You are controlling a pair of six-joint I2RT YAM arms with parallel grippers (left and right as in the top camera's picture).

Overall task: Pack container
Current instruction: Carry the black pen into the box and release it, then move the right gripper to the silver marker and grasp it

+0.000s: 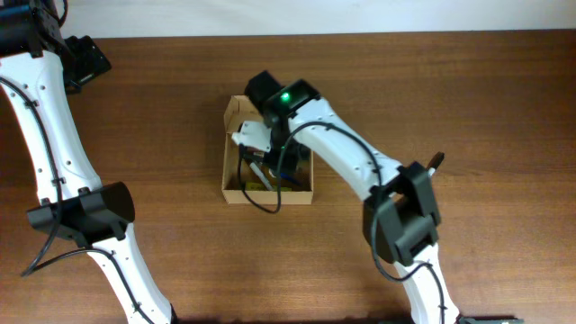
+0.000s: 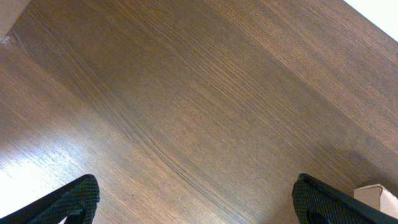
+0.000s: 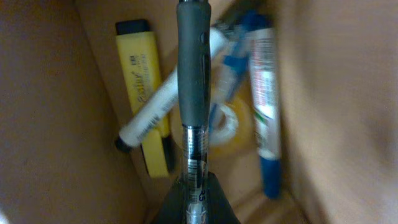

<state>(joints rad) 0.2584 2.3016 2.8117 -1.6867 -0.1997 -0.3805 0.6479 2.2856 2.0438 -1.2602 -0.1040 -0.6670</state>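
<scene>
Next I will move my right gripper down deeper into the tan box toward the markers and tape roll (image 1: 270, 175) (image 3: 214, 106) and release the clear pen, because it still hangs above them.
The container (image 1: 230, 153) is a small open tan cardboard box at the table's middle, its flap lid folded back at the far side. My right gripper (image 1: 270, 153) is down inside it, shut on a clear pen with a grey grip (image 3: 193, 99). In the right wrist view the box holds a yellow highlighter (image 3: 142, 74), a white marker (image 3: 163, 102), a blue-and-white marker (image 3: 264, 106) and a roll of clear tape (image 3: 227, 124). My left gripper (image 2: 196, 199) is open and empty over bare wood at the far left, well away from the box.
The brown wooden table (image 1: 468, 108) surrounds the box. A corner of a pale cardboard object (image 2: 379, 196) shows at the lower right of the left wrist view. The right arm (image 1: 360, 162) reaches across the box from the right.
</scene>
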